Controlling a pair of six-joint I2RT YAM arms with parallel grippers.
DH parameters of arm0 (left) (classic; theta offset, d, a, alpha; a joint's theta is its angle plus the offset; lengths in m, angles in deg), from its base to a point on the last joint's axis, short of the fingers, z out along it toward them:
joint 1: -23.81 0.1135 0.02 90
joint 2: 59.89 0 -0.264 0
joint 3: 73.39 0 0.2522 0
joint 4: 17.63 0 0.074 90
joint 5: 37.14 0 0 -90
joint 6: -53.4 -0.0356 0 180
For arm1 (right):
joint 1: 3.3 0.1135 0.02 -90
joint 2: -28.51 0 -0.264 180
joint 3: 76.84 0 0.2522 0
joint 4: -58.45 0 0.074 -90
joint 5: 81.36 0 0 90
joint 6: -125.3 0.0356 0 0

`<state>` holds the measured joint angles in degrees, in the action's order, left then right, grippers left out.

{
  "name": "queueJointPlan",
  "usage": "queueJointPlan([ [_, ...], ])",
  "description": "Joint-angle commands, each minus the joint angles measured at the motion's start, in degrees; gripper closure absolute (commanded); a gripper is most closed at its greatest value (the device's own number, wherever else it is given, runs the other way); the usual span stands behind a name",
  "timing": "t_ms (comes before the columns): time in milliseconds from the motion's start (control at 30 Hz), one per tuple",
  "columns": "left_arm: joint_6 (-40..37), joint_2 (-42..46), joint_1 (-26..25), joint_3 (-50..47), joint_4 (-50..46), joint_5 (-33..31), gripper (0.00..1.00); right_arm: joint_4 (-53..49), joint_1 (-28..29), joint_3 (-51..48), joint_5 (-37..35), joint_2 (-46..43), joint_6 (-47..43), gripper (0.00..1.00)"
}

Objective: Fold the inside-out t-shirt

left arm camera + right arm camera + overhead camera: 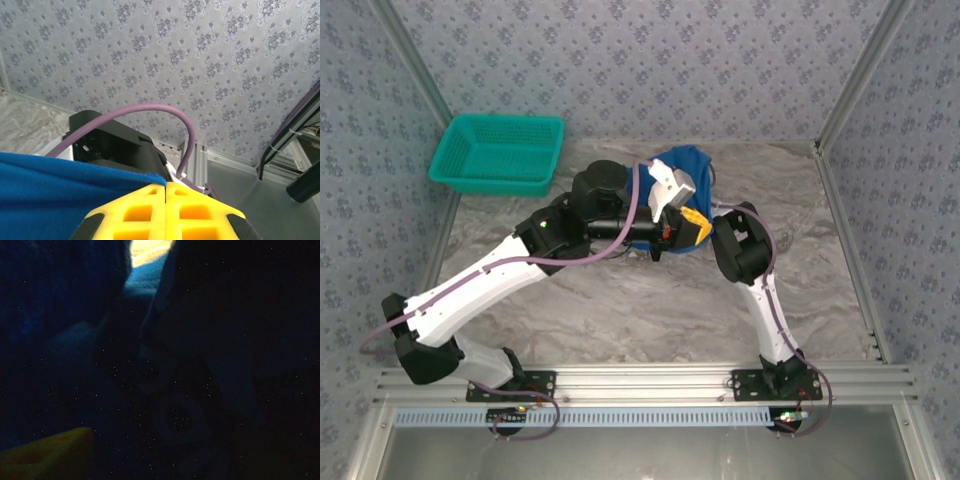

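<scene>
My right gripper lowers and draws back slightly inside the t-shirt [688,160] next and closes on a fold there, as its open fingers have blue fabric around them.
The inside-out t-shirt [688,160] is a bunched royal-blue heap held up at the back middle of the table, between the two arms. My left gripper [694,228] reaches in from the left with its yellow jaws shut. In the left wrist view the t-shirt [50,185] runs up to the seam at the tip of the left gripper [165,186], so it looks pinched there. My right arm bends in from the right, and its white wrist [672,185] is buried in the cloth. The right wrist view is dark inside blue fabric [50,300], with one dim yellow fingertip [45,457] at the lower left.
A teal mesh basket [498,152] stands at the back left corner. The marbled table [620,310] stretches bare in front of the arms. Aluminium frame posts and patterned walls close in the sides and back.
</scene>
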<state>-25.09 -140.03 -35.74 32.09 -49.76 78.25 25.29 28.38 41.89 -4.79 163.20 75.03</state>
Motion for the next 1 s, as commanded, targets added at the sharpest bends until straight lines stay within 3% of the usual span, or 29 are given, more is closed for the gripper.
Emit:
queueJointPlan([
  [0, -2.6, 2.81, -1.09, -0.52, 1.41, 0.18, 1.0, -11.07, -1.13, 1.46, 0.45, 2.2, -7.05, 0.26],
  [200, -3.27, 1.52, -0.92, -1.78, 2.68, -1.48, 1.0, -14.73, -0.97, 3.94, 1.99, 4.62, -14.05, 0.32],
  [367, -3.77, -1.45, -0.17, -0.97, 2.17, -4.42, 1.0, -23.69, 0.16, 13.35, 4.88, 9.53, -18.4, 0.37],
  [467, -3.76, -3.25, 0.64, 0.79, 0.77, -5.49, 1.0, -24.6, 0.31, 12.69, 8.85, 10.09, -18.39, 0.39],
  [567, -3.77, -3.66, 1.19, 1.34, 0.77, -5.52, 1.0, -27.66, 1.05, 13.02, 7.79, 10.03, -19.24, 0.43],
  [667, -3.38, -3.67, 1.78, 0.61, 1.77, -5.36, 1.0, -27.05, 0.89, 11.41, 8.6, 9.49, -19.25, 0.53],
  [867, -2.08, -3.61, 3.58, -0.54, 1.87, -5.54, 1.0, -22.92, -0.87, 10.07, 14.68, 8.32, -19.43, 0.88],
  [967, -1.97, -1.82, 5.22, -2.15, 1.41, -9.76, 1.0, -19.91, -1.78, 6.51, 15.81, 4.23, -21.33, 0.98],
])
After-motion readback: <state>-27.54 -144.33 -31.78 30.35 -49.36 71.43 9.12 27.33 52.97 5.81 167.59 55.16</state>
